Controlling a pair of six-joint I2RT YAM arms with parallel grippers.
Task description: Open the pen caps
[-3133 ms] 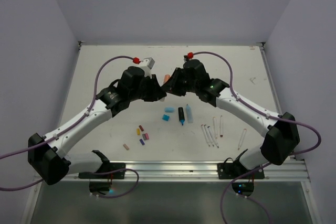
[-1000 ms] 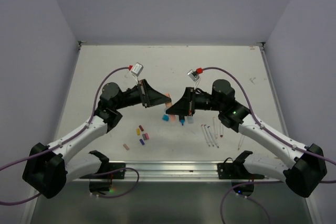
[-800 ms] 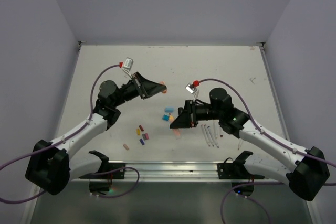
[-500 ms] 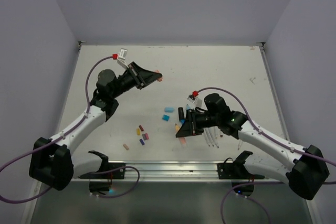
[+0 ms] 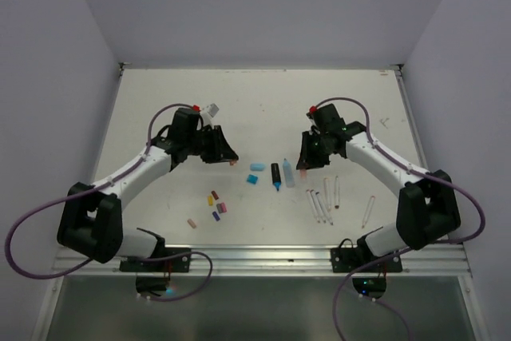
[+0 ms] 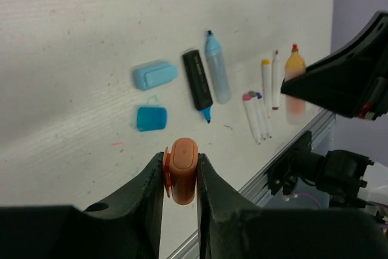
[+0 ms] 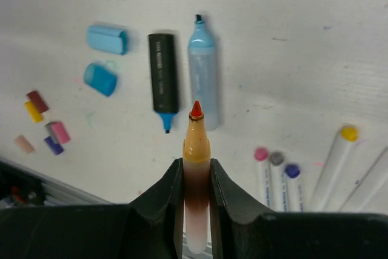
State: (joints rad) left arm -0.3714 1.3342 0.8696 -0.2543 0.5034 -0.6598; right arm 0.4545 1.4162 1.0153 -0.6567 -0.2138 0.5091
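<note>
The red tip is bare, so the robot's right gripper should next move down and toward the light-blue marker and release the salmon marker on the tabletop beside it.
My left gripper [image 6: 180,168] is shut on a chunky orange marker cap [image 6: 182,171] and holds it above the table, left of centre [image 5: 230,160]. My right gripper [image 7: 196,174] is shut on the salmon marker body [image 7: 196,162]. The marker is uncapped and its red tip is bare. It hangs just right of the lying markers [image 5: 304,170]. Two blue caps [image 5: 255,172] lie loose beside an uncapped black marker [image 5: 275,175] and an uncapped light-blue marker [image 5: 288,173]. Several tiny coloured caps [image 5: 215,204] lie at the front left. One peach cap [image 5: 192,223] lies apart from them.
Several thin white pen barrels [image 5: 323,200] lie at the front right, one more [image 5: 368,210] further right. A metal rail [image 5: 263,257] runs along the table's near edge. Grey walls enclose the table on three sides.
The grippers, joined at the marker earlier, have pulled apart. The left one took the orange cap left, the right one took the marker body. Both are now coming down, still well above the table.
</note>
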